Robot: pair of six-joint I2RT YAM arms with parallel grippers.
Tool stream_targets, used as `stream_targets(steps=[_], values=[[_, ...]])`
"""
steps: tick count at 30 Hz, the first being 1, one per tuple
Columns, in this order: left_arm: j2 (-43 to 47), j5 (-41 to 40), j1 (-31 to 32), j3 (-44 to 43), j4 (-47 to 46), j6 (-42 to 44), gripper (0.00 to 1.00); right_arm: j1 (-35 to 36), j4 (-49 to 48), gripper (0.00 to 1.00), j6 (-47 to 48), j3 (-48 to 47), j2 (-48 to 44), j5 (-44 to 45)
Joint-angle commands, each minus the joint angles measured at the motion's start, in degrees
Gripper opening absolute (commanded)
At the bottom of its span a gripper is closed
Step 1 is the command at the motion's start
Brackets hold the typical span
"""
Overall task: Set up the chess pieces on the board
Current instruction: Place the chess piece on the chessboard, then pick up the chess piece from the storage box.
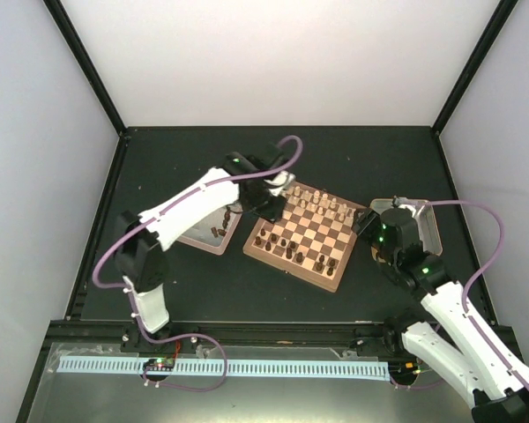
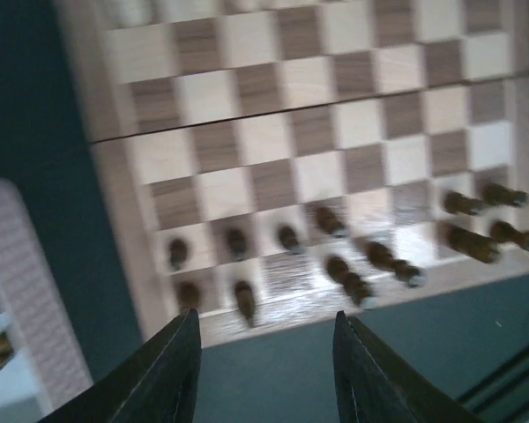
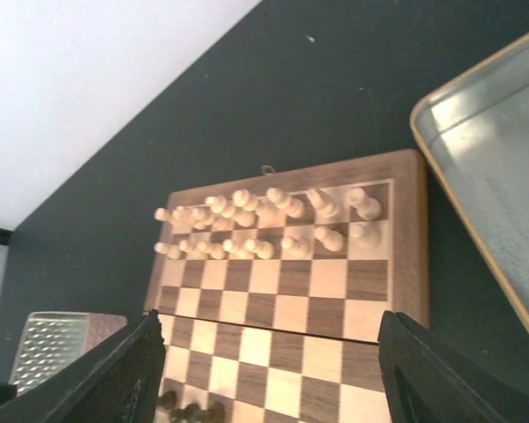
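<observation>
My left gripper moves off the board [image 1: 310, 231] next, over the metal tray and down onto a dark brown chess piece, since some still lie there.
The board [image 1: 310, 231] lies in the middle of the table. Dark brown chess pieces [image 1: 286, 248] stand on its two near rows; a few more dark pieces [image 1: 219, 231] lie in the left metal tray [image 1: 203, 236]. My left gripper [image 1: 270, 210] hangs over the board's left corner, open and empty. In the blurred left wrist view its gripper [image 2: 264, 330] sits just off the board's rim [image 2: 273, 313], near the dark pieces [image 2: 344, 273]. My right gripper [image 1: 368, 227] is open and empty at the board's right side. In the right wrist view the gripper [image 3: 271, 322] looks across the board [image 3: 286, 300].
Cream-white pieces [image 3: 264, 220] fill the two far rows of the board. An empty metal tray [image 1: 426, 226] lies right of the board and shows in the right wrist view [image 3: 485, 176]. The left tray's rim [image 2: 26, 291] is beside the left gripper. White walls enclose the table.
</observation>
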State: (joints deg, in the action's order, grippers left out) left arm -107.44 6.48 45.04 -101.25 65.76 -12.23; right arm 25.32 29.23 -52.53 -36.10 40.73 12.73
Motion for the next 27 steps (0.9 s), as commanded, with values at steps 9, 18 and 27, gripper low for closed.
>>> stream_targets(steps=[9,18,27], values=[[14.1,-3.1,-24.6,24.2,-11.8,-10.3,0.41,-0.3,8.4,0.61,0.7,-13.8,8.0,-8.0],[8.2,-6.4,-27.6,26.9,-13.4,-13.1,0.34,-0.2,11.7,0.42,1.5,-16.5,14.5,-13.5],[5.3,-6.0,-29.9,33.2,-20.9,-14.6,0.27,-0.2,4.6,0.39,5.8,-11.1,14.9,-14.1]])
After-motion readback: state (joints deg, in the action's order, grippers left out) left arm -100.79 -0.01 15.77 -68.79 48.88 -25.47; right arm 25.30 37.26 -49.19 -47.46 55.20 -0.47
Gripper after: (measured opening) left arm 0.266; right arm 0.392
